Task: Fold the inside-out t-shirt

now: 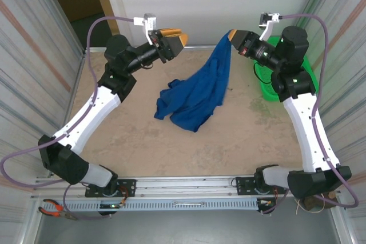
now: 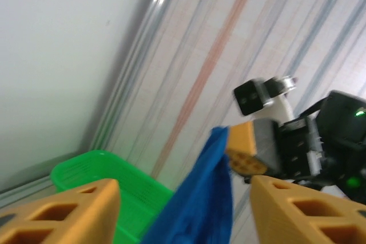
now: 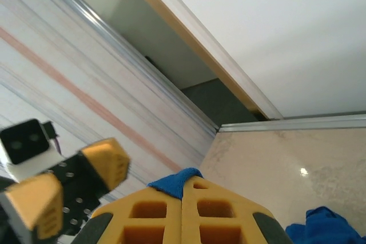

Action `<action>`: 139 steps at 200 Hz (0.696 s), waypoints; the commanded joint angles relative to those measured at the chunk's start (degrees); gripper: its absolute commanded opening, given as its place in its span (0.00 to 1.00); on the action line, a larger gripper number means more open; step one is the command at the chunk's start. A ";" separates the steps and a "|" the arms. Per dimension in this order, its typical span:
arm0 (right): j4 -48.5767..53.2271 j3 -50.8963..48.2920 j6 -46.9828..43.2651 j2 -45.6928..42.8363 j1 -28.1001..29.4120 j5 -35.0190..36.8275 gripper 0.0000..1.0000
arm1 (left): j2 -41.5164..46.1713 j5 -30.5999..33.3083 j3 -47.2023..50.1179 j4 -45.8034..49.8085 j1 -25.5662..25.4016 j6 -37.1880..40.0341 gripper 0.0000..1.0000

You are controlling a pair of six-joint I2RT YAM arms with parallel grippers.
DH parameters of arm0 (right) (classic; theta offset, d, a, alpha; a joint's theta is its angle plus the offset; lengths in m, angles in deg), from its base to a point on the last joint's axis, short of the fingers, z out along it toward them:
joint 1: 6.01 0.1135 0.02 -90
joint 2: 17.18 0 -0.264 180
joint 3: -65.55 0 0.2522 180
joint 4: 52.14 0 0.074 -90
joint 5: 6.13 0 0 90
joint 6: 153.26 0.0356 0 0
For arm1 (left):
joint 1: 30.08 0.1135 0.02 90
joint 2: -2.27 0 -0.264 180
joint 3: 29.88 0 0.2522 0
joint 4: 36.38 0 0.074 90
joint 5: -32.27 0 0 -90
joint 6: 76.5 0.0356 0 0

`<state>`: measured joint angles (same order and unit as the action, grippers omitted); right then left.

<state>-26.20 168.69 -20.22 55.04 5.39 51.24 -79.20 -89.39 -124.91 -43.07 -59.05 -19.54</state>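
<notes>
The robot's right gripper needs to lift higher, then release the raised corner while still high above the tabletop, because the t-shirt [image 1: 197, 92] still hangs into a crumpled heap.
The inside-out t-shirt [image 1: 197, 92] is royal blue. One corner is lifted at the back of the table, and the rest hangs down into a crumpled heap on the tabletop. My right gripper [image 1: 232, 36] is shut on that raised corner; a blue tuft [image 3: 178, 179] pokes out at the tip of its closed orange fingers [image 3: 154, 212]. My left gripper [image 1: 175, 39] hovers open to the left of the hanging cloth, apart from it. In the left wrist view the t-shirt [image 2: 200, 198] hangs beyond the wide gap between the fingers [image 2: 74, 210], with the right gripper [image 2: 245, 151] holding its top.
A green mesh basket [image 1: 266, 81] stands at the right back of the table, partly behind the right arm, also seen as the basket [image 2: 97, 170]. Corrugated walls close both sides. Pliers [image 1: 56, 208] lie on the front rail at the left.
</notes>
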 commanded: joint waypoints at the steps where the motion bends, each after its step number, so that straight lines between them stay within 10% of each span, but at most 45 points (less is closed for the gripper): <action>1: -0.50 6.55 0.48 1.51 0.83 -1.20 0.00 | 4.04 5.62 5.78 4.11 -0.59 7.04 0.69; 78: 2.28 22.02 0.15 6.43 5.53 0.00 0.00 | 6.02 35.74 27.60 6.71 -18.93 27.30 0.82; 139: 3.52 23.50 -0.66 6.65 9.32 1.82 0.00 | -7.65 36.18 20.98 1.54 -21.63 25.44 0.94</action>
<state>-21.74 191.25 -20.22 62.45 13.19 51.59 -82.83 -55.97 -98.25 -37.76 -80.10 4.70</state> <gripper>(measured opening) 0.051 0.923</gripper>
